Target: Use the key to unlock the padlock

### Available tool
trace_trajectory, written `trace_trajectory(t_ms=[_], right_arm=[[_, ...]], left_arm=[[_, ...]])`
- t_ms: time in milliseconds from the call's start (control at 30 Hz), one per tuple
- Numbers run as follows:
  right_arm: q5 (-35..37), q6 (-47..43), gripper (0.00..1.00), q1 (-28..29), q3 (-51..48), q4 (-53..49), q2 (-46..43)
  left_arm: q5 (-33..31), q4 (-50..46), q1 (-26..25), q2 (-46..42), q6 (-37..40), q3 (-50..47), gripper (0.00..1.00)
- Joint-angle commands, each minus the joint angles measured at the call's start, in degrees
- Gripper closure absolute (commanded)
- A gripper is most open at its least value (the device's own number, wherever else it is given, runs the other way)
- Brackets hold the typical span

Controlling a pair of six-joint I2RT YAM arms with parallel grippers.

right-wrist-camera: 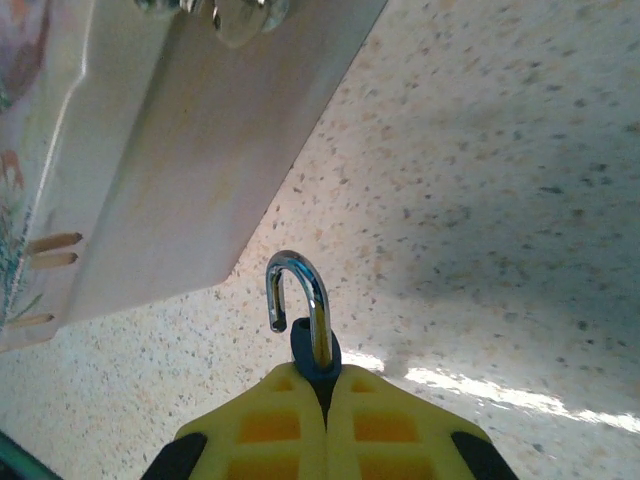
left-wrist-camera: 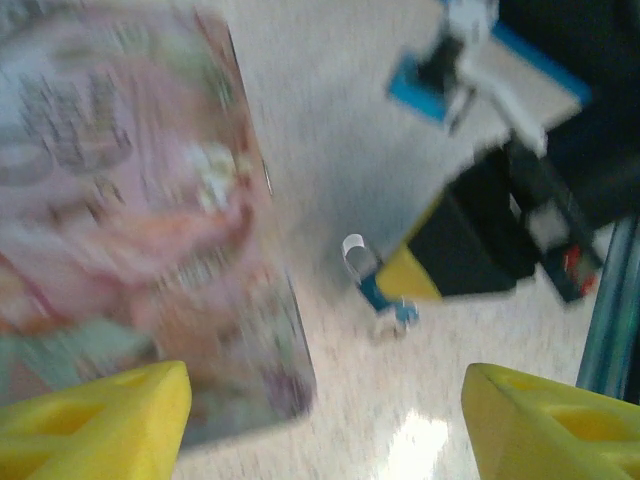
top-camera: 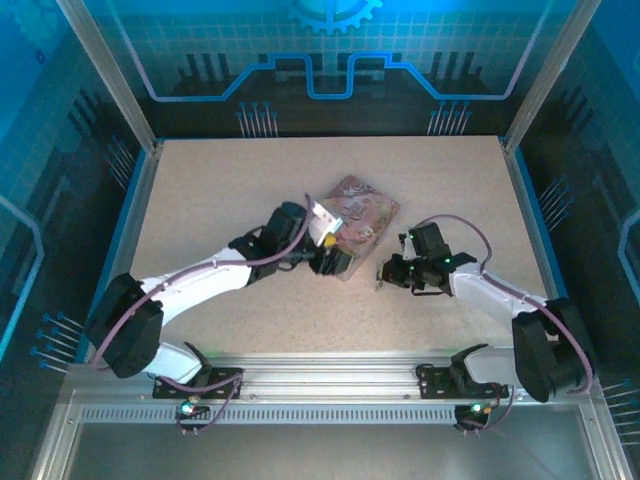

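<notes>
I will next lower the small bluish padlock onto the table beside the pink tin with my right gripper, and then let go of it.
My right gripper is shut on the small bluish padlock, just above the tabletop. Its silvery shackle stands up with one end free of the body. From above, the right gripper and the padlock sit just right of the pink tin. The blurred left wrist view shows the padlock in the right gripper's yellow fingers. A pale bit under its body could be the key; I cannot tell. My left gripper is open and holds nothing, beside the tin's near corner.
The pink illustrated tin lies at the table's middle, close to both grippers. Bare speckled tabletop spreads to the left and back. Metal frame rails run along the near edge.
</notes>
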Motion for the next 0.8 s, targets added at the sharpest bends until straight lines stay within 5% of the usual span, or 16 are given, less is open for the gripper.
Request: trace_trajectory(t_ms=[0, 233, 767], right_arm=[[-5.6, -3.9, 1.0, -0.4, 2.5, 1.9, 2.7], [-9.1, -3.5, 1.0, -0.4, -0.3, 5.4, 4.7], [0.6, -8.4, 0.96, -2.7, 1.0, -5.0, 5.8]], left_arm=[[-5.8, 0.0, -2.5, -3.8, -4.1, -5.4, 0.29], [-11.0, 2.2, -3.4, -9.3, -8.0, -14.2, 0.31], [-12.4, 1.8, -3.4, -11.3, -8.9, -18.2, 0.31]])
